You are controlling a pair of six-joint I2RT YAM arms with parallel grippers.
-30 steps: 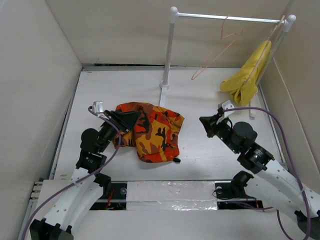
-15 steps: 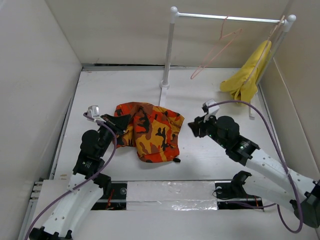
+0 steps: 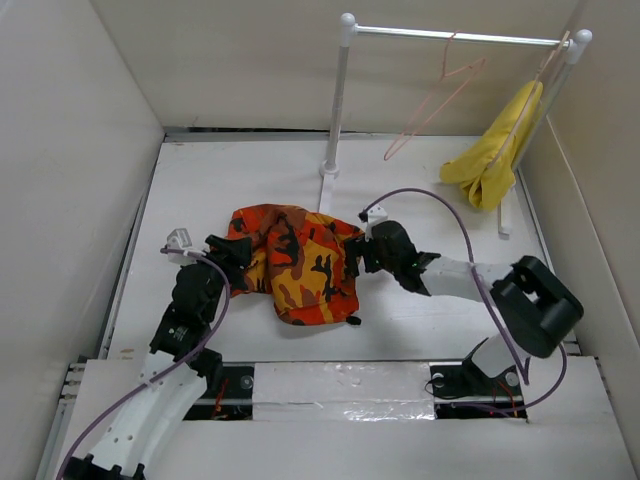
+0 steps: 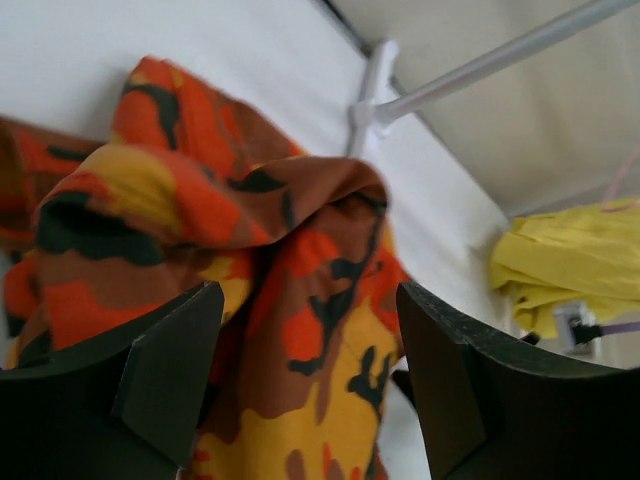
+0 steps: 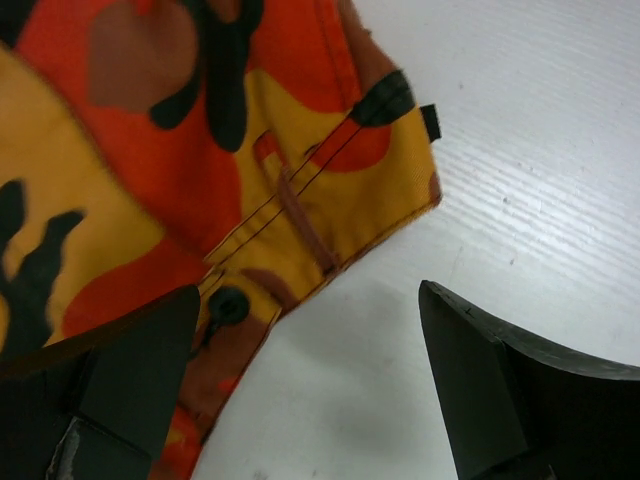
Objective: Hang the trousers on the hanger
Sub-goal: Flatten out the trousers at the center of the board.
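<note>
My right gripper will move outward along the trousers' waistband next, put its fingers around the waistband corner with the black strap, and then close.
The camouflage trousers (image 3: 300, 262) lie bunched in a heap on the white table. At their left edge my left gripper (image 3: 235, 262) is open. In the left wrist view its fingers stand wide with a raised fold of the trousers (image 4: 300, 250) in front of the left gripper (image 4: 310, 370). My right gripper (image 3: 362, 250) is open at the heap's right edge. In the right wrist view the right gripper (image 5: 310, 370) is low over bare table. The trousers' waistband, with a black button (image 5: 228, 305), lies by its left finger, and the waistband corner farther ahead has a black strap. The salmon-pink hanger (image 3: 440, 95) hangs on the rail at the back.
A white rail stand (image 3: 338, 100) rises at the back of the table. A plain yellow cloth (image 3: 495, 150) on another hanger hangs at the rail's right end. Beige walls close in the table on the left, back and right.
My right arm has reached leftward from the right side to the trousers' right edge and its jaws have opened. The left gripper drew back slightly left and now stands open.
</note>
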